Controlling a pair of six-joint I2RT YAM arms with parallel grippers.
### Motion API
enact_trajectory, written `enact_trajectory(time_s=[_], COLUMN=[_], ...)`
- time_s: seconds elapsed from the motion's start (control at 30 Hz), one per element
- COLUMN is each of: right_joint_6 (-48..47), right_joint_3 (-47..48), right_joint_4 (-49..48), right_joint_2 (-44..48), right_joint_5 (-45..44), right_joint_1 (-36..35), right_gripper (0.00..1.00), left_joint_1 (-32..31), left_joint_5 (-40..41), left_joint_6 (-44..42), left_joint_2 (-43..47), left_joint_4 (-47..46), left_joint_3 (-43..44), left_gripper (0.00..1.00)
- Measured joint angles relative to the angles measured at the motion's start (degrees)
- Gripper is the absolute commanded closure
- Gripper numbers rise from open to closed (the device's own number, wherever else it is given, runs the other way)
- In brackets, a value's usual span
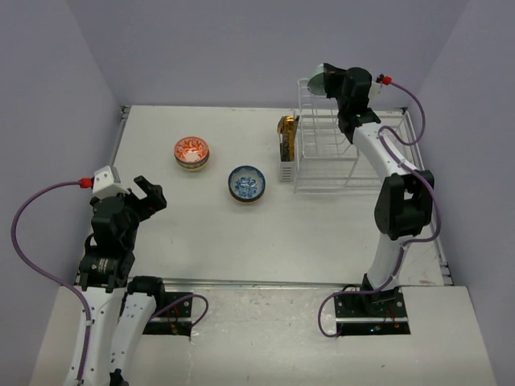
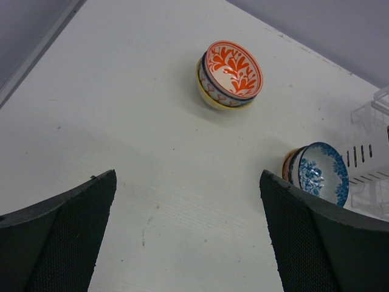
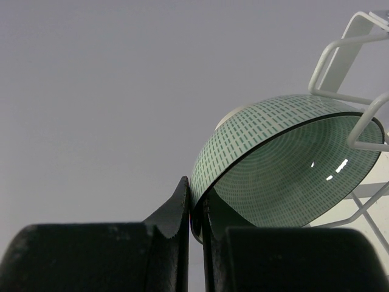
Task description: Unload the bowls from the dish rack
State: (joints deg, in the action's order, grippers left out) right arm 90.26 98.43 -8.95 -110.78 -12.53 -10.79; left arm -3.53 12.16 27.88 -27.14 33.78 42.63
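Observation:
Next, my right gripper swings back and down and releases the teal bowl (image 3: 285, 158) into the blue speckled bowl, since that sits below, to the left in the top view.
My right gripper (image 1: 328, 83) is shut on the rim of a pale teal bowl (image 3: 285, 158) with a dashed pattern, held at the white wire dish rack (image 1: 326, 153), right up against its wires; the rack's wires (image 3: 340, 67) show at the right of the right wrist view. The teal bowl also shows in the top view (image 1: 317, 80). An orange-red bowl (image 1: 191, 152) and a blue speckled bowl (image 1: 246, 183) sit on the table; both show in the left wrist view, the orange-red bowl (image 2: 231, 73) farther off and the blue bowl (image 2: 318, 173) at right. My left gripper (image 1: 150, 195) is open and empty at the near left.
A gold-brown utensil holder (image 1: 286, 137) hangs on the rack's left side. The white table (image 1: 201, 233) has a raised edge at left and right. Grey walls enclose the back and sides.

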Motion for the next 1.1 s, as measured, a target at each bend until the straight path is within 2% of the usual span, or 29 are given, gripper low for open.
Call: enact_trajectory(time_s=[0.6,0.73,0.9,1.07,1.1], right_joint_6=[-4.44,-11.34,-23.87,-39.85,-45.29], right_joint_3=[1.68,6.71,4.76,-0.66,-1.18], right_joint_4=[-0.81,-0.52,-0.63,0.59,1.9], right_joint_2=[4.22,4.85,12.63,23.32,25.68], right_joint_5=[3.65,7.93,11.37,14.03,14.49], right_joint_1=[0.57,0.44,-2.16,-8.74,-11.91], right_gripper=[1.0,1.0,1.0,1.0,1.0], left_joint_1=[0.0,0.0,0.0,0.17,0.31], left_joint_5=[0.0,0.0,0.04,0.02,0.04], left_joint_6=[0.0,0.0,0.0,0.0,0.0], left_joint_2=[0.44,0.44,0.44,0.39,0.37], left_joint_4=[0.0,0.0,0.0,0.0,0.0], left_joint_3=[0.0,0.0,0.0,0.0,0.0], left_gripper=[0.0,0.0,0.0,0.0,0.0])
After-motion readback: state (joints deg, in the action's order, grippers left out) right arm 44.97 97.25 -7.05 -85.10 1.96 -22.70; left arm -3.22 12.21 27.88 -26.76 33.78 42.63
